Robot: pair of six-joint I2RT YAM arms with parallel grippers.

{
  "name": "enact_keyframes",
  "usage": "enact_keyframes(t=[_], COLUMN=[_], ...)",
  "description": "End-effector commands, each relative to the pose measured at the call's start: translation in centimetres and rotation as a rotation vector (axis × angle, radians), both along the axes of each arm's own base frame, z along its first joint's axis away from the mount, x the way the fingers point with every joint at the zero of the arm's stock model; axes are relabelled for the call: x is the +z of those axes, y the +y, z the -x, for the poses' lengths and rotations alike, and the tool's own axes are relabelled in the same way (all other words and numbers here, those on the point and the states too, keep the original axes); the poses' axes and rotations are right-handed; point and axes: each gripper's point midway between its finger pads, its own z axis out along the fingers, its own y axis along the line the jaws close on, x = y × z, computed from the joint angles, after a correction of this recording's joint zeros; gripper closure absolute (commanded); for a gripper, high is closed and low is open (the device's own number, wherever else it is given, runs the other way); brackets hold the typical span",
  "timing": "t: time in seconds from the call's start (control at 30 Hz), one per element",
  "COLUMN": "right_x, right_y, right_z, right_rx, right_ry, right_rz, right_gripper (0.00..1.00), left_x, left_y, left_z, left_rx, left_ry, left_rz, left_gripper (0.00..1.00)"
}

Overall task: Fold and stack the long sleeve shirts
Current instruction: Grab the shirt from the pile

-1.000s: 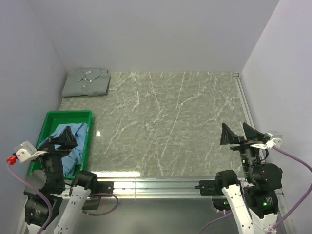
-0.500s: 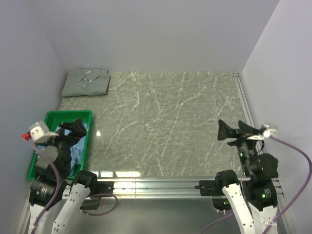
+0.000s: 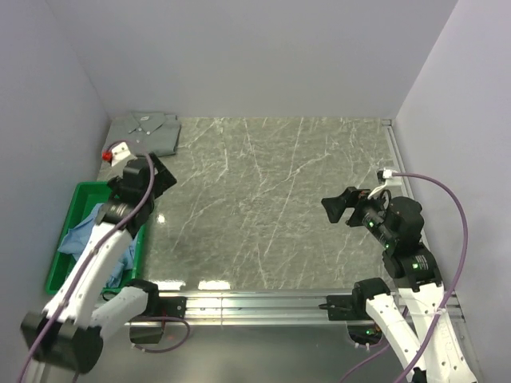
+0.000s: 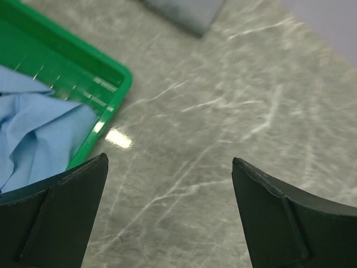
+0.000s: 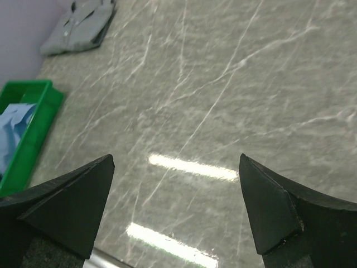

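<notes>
The light blue shirt point(image 3: 84, 235) lies crumpled inside the green tray, so my left gripper should turn, swing across the tray's rim and lower onto a fold.
The pale grey-green long sleeve shirt point(image 3: 153, 131) lies folded at the table's back left corner; it also shows in the wrist views point(image 4: 184, 11) point(image 5: 78, 25). The light blue long sleeve shirt point(image 3: 84, 235) lies crumpled in the green tray point(image 3: 57, 267) at the left point(image 4: 33, 134) point(image 5: 11, 128). My left gripper point(image 3: 160, 179) hangs open over the table beside the tray's far right corner, nothing between its fingers point(image 4: 168, 160). Over the right side of the table my right gripper point(image 3: 339, 207) is open and empty too point(image 5: 176, 158).
The green tray point(image 4: 106, 84) sits along the left wall near the front edge point(image 5: 33, 134). Grey walls close in the left, back and right. A metal rail point(image 3: 255, 307) runs along the near edge by the arm bases. The marble table top point(image 3: 271, 199) spreads between the arms.
The left arm has swung from over the tray toward the back right. The right arm has reached forward and left over the table. Both grippers stayed open.
</notes>
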Motion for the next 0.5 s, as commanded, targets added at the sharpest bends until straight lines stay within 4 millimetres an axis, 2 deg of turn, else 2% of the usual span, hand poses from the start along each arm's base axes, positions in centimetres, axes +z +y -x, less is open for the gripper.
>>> enact_keyframes(t=[0.0, 0.03, 0.07, 0.1, 0.2, 0.37, 0.47], right_x=[1.8, 1.6, 1.5, 1.3, 0.8, -0.3, -0.5], right_y=[1.7, 1.9, 2.0, 2.1, 2.3, 2.8, 3.1], right_z=[0.7, 0.8, 0.8, 0.9, 1.1, 1.2, 1.3], right_rx=[0.093, 0.100, 0.109, 0.111, 0.126, 0.146, 0.155], right_ry=[-0.009, 0.002, 0.011, 0.022, 0.040, 0.067, 0.071], right_rz=[-0.059, -0.062, -0.065, -0.069, -0.074, -0.079, -0.073], right_gripper=[0.00, 0.00, 0.00, 0.00, 0.00, 0.00, 0.00], left_x=[-0.8, -1.5, -2.5, -3.4, -5.0, -6.7, -9.3], left_y=[1.4, 3.6, 4.5, 7.4, 11.7, 15.6, 17.4], left_z=[-2.1, -2.3, -2.5, -2.1, -0.3, 1.8, 2.9], left_rx=[0.091, 0.169, 0.198, 0.298, 0.466, 0.619, 0.684], left_ry=[0.038, 0.054, 0.077, 0.088, 0.133, 0.188, 0.237], left_rz=[0.046, 0.068, 0.095, 0.121, 0.110, 0.053, 0.100], left_gripper=[0.01, 0.01, 0.01, 0.01, 0.01, 0.01, 0.01])
